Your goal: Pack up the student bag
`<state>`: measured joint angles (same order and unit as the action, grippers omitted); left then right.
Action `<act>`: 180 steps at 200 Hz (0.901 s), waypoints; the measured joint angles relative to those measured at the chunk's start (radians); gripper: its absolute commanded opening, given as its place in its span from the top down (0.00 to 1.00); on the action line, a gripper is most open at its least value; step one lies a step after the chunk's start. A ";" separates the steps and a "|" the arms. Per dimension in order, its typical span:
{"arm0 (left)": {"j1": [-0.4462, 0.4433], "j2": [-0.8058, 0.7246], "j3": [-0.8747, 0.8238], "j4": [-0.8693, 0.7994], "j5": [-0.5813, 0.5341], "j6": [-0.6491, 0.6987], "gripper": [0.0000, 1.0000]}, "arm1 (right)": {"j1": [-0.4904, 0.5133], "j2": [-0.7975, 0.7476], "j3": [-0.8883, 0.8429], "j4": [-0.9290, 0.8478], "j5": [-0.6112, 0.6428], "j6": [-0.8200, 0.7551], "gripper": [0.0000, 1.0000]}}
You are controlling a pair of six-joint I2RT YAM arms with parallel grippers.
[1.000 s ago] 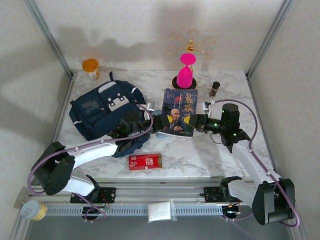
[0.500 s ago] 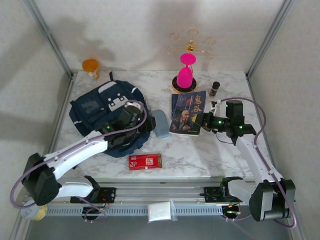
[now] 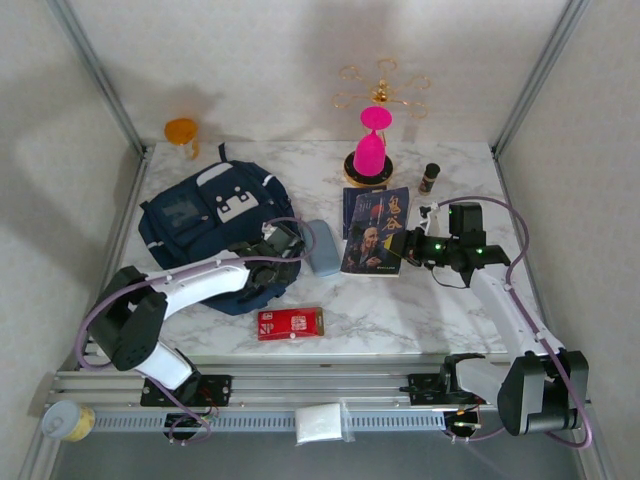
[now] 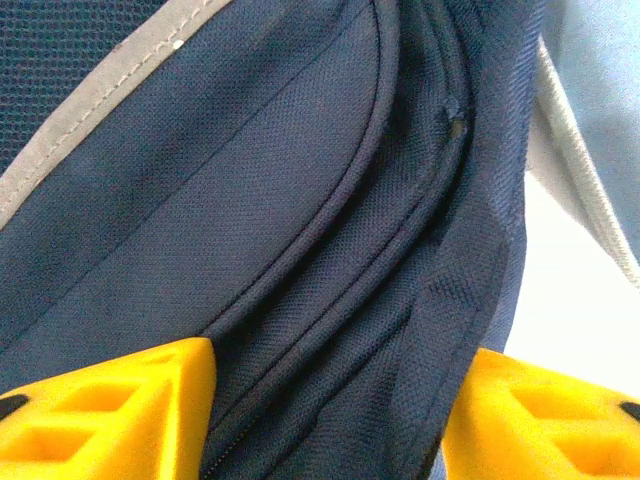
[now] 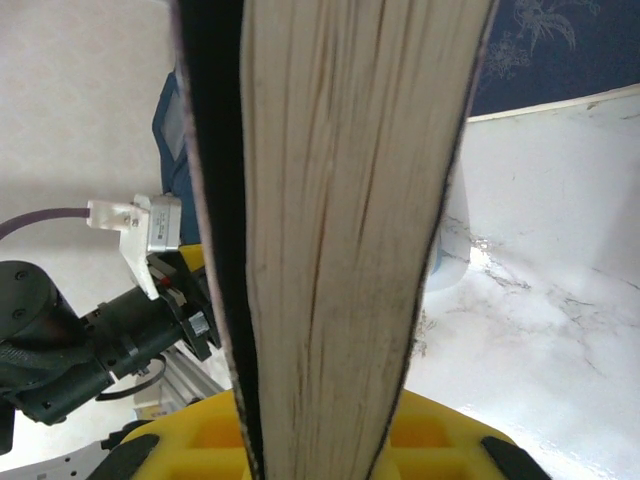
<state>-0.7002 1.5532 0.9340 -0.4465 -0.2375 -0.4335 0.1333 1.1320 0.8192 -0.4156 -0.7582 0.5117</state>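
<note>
Next, my right gripper carries the book (image 3: 376,230) past the pencil case, lowers it into the student bag (image 3: 210,222) and releases it. The bag lies beyond that case.
The student bag (image 3: 210,222), navy with white patches, lies at the left of the marble table. My left gripper (image 3: 283,243) is down at the bag's right edge. Up close its yellow fingers (image 4: 110,410) stand apart astride a fold of navy fabric and the zipper seam (image 4: 340,300), so this left gripper (image 4: 330,400) is open. My right gripper (image 3: 405,245) is shut on the right edge of a blue book (image 3: 376,230) with a man's portrait on its cover. From the wrist, the book's page edge (image 5: 340,220) rises between the right gripper's (image 5: 330,425) yellow jaws.
A light-blue pencil case (image 3: 321,247) lies between bag and book. A red box (image 3: 291,322) sits near the front edge. At the back stand a pink goblet (image 3: 371,150), a gold rack (image 3: 381,88), an orange cup (image 3: 182,134) and a small dark bottle (image 3: 429,177).
The right arm has drawn the book to the right, uncovering the pencil case. The left gripper has moved left from the book to the bag's right edge, opened wide, then narrowed somewhat.
</note>
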 measured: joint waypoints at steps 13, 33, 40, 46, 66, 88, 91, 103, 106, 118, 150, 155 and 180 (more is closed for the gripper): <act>0.003 0.006 0.000 0.000 -0.004 0.007 0.55 | 0.000 0.005 0.000 0.000 0.000 -0.002 1.00; 0.010 0.006 0.000 0.001 -0.015 0.018 0.66 | 0.000 0.018 0.000 0.001 0.000 -0.003 1.00; 0.013 0.006 0.001 0.000 -0.018 0.021 0.71 | 0.000 0.024 0.000 0.003 -0.001 -0.003 1.00; 0.014 0.006 0.002 0.000 -0.021 0.028 0.77 | 0.000 0.028 0.000 0.005 -0.002 -0.002 1.00; 0.016 -0.005 0.019 -0.017 -0.026 0.058 0.94 | 0.003 0.038 -0.001 0.019 -0.013 0.005 1.00; 0.017 -0.041 0.069 -0.060 -0.041 0.100 1.00 | 0.030 0.048 -0.003 0.049 -0.031 0.028 1.00; 0.017 -0.046 0.077 -0.066 -0.045 0.104 1.00 | 0.036 0.050 -0.003 0.053 -0.031 0.031 1.00; 0.018 -0.070 0.121 -0.094 -0.060 0.128 1.00 | 0.071 0.064 -0.003 0.076 -0.047 0.051 1.00; 0.018 -0.077 0.135 -0.100 -0.064 0.129 1.00 | 0.079 0.068 -0.003 0.080 -0.049 0.053 1.00; 0.021 -0.100 0.180 -0.124 -0.082 0.156 1.00 | 0.121 0.089 -0.003 0.104 -0.057 0.080 1.00; 0.031 -0.146 0.282 -0.181 -0.143 0.222 1.00 | 0.266 0.161 -0.004 0.226 -0.080 0.196 1.00; 0.031 -0.149 0.294 -0.189 -0.152 0.231 1.00 | 0.287 0.174 -0.004 0.252 -0.081 0.216 1.00; 0.034 -0.150 0.352 -0.226 -0.184 0.275 1.00 | 0.399 0.275 0.014 0.364 -0.082 0.294 1.00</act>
<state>-0.6666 1.4029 1.2861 -0.6724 -0.4217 -0.1585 0.5320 1.4071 0.8333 -0.0521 -0.8402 0.8059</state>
